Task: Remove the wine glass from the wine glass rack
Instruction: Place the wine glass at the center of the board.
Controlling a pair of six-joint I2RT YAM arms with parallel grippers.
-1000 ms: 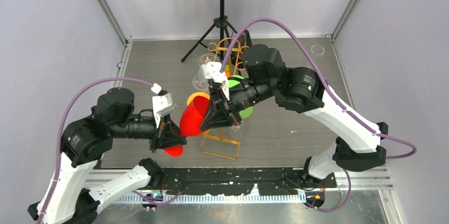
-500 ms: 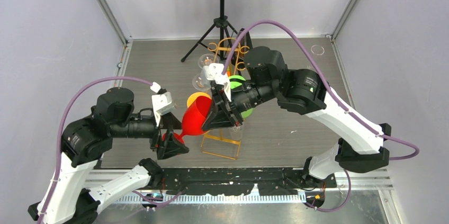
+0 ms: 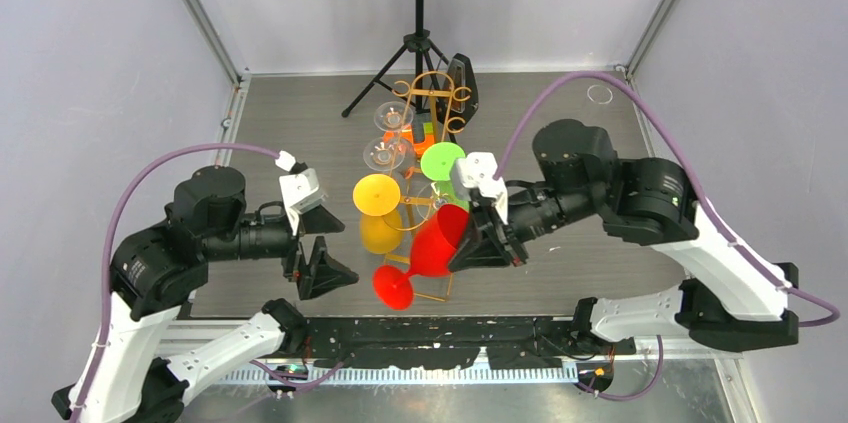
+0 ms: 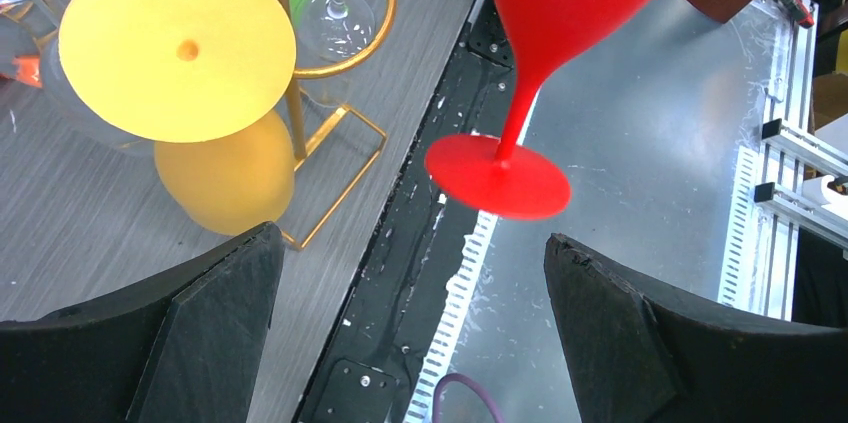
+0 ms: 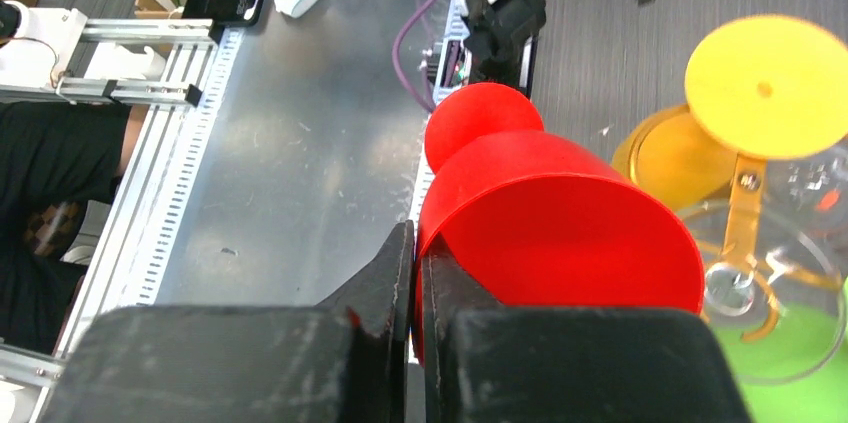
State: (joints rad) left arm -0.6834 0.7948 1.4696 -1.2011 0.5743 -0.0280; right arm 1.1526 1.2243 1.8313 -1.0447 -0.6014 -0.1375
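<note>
The right gripper swings outward, right in the top view and down next to release, as open tabletop by the foot of the lone clear glass lies outward and below it.
The red wine glass (image 3: 436, 241) hangs tilted in the air off the near end of the gold wire wine glass rack (image 3: 431, 93), foot (image 3: 393, 286) toward the front edge. My right gripper (image 3: 468, 251) is shut on the bowl's rim, one finger inside and one outside; in the right wrist view the red bowl (image 5: 560, 223) fills the space past that gripper (image 5: 415, 243). My left gripper (image 3: 322, 249) stands open to the left of the glass, touching nothing. From the left wrist, the red foot (image 4: 497, 175) floats ahead of the wide-apart left gripper (image 4: 412, 243).
A yellow glass (image 3: 377, 195), a green glass (image 3: 442, 160) and three clear glasses (image 3: 393, 115) hang upside down on the rack. The rack's rectangular base (image 3: 432, 292) lies just under the red glass. A black music stand (image 3: 418, 3) rises at the back. The table's front rail (image 3: 450, 353) is near.
My left gripper has opened, let go of the red glass's foot and drawn back slightly. The right arm has swung right and toward the front, carrying the red glass across the rack's near end.
</note>
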